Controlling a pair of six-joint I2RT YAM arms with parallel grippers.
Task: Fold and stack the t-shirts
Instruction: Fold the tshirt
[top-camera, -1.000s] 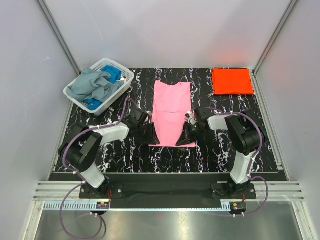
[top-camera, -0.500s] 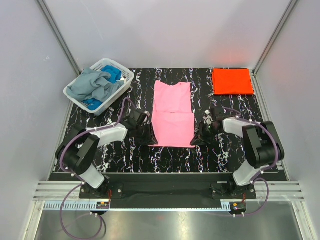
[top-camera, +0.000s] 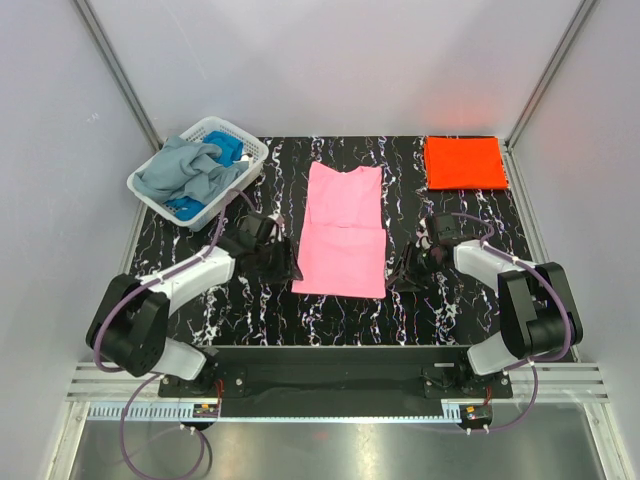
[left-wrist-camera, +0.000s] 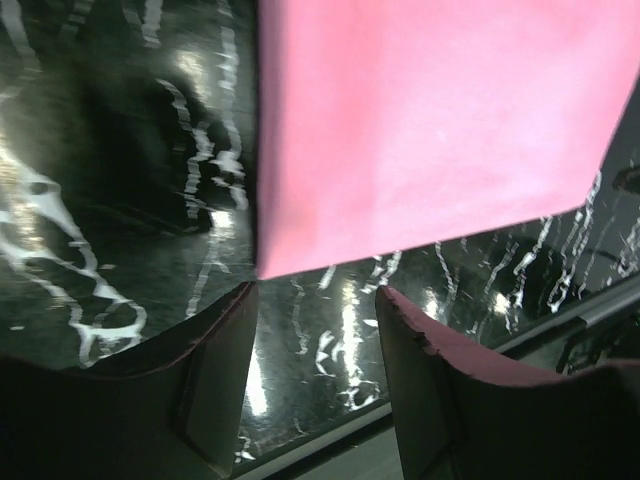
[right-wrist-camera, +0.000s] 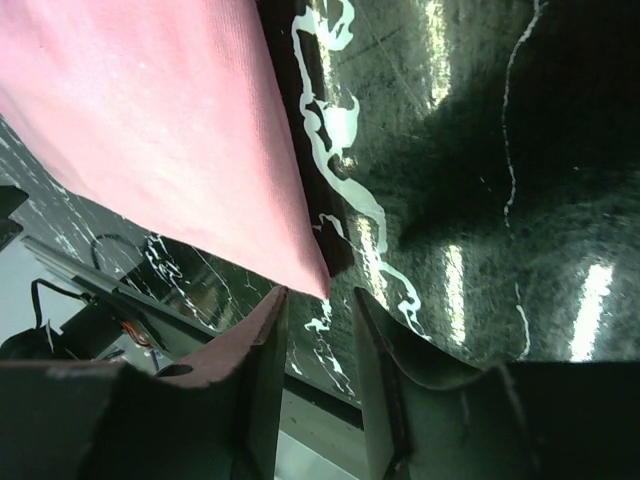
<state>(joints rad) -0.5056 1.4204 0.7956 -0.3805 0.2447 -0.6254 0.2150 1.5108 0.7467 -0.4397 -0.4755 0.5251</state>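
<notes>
My right gripper moves down and over onto the pink t-shirt's near corner (top-camera: 383, 296) (right-wrist-camera: 323, 292) next, since that corner points between the open fingers.
The pink t-shirt (top-camera: 342, 228) lies flat in the middle of the black marbled table, its sides folded in to a narrow strip. My left gripper (top-camera: 283, 270) is open and empty just left of its near left corner (left-wrist-camera: 262, 272). My right gripper (top-camera: 400, 276) is open and empty just right of its near right corner (right-wrist-camera: 322, 292). The orange-red t-shirt (top-camera: 464, 162) lies folded at the back right. Grey-blue (top-camera: 185, 170) and blue (top-camera: 228, 148) t-shirts are bunched in the white basket (top-camera: 252, 160) at the back left.
The table's near edge (left-wrist-camera: 420, 440) shows just beyond both sets of fingers. Grey enclosure walls and metal posts (top-camera: 120, 75) ring the table.
Both grippers have let go of the pink shirt's near corners and drawn outward, left to the left, right to the right. The shirt's near hem has dropped flat and shifted a little to the left.
</notes>
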